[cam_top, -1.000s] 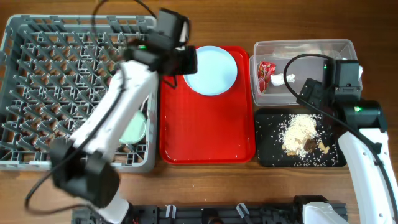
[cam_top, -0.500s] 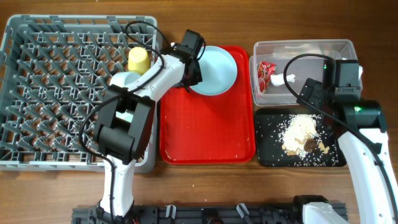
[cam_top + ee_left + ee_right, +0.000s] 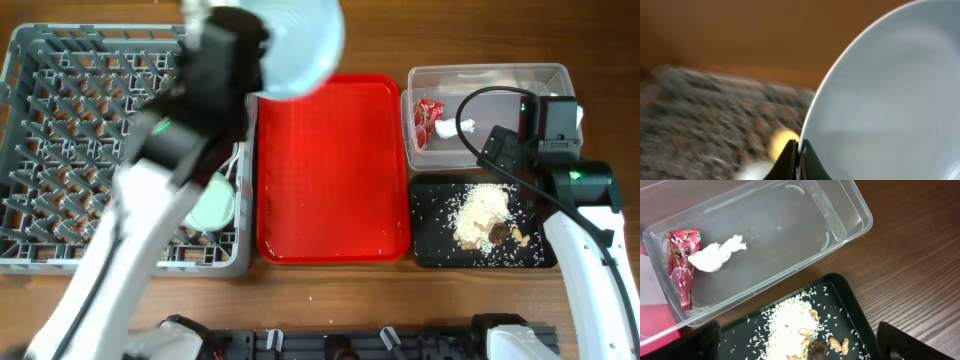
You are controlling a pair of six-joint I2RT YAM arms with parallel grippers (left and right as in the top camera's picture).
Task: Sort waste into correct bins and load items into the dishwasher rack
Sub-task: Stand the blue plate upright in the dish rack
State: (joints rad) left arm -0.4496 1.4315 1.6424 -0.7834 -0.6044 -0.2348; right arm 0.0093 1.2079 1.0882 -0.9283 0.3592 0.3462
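Note:
The rack's empty wires are below my left gripper and to its left in the overhead view. My left gripper will next carry the plate over them, lower it and let go.
My left gripper is shut on the rim of the light blue plate, held high above the table; the plate shows near the top of the overhead view, over the grey dishwasher rack's right edge. A pale green bowl sits in the rack. The yellow cup is a blur below the jaws. The red wrapper and white tissue lie in the clear tub. Rice crumbs with brown bits lie in the black tray. My right gripper is open above the black tray.
The flat red serving tray lies between the rack and the bins. The clear tub stands at the back right, the black tray in front of it. A black cable loops over the tub.
My left gripper has lifted the light blue plate off the red tray and swung it up toward the rack. The right arm has not moved.

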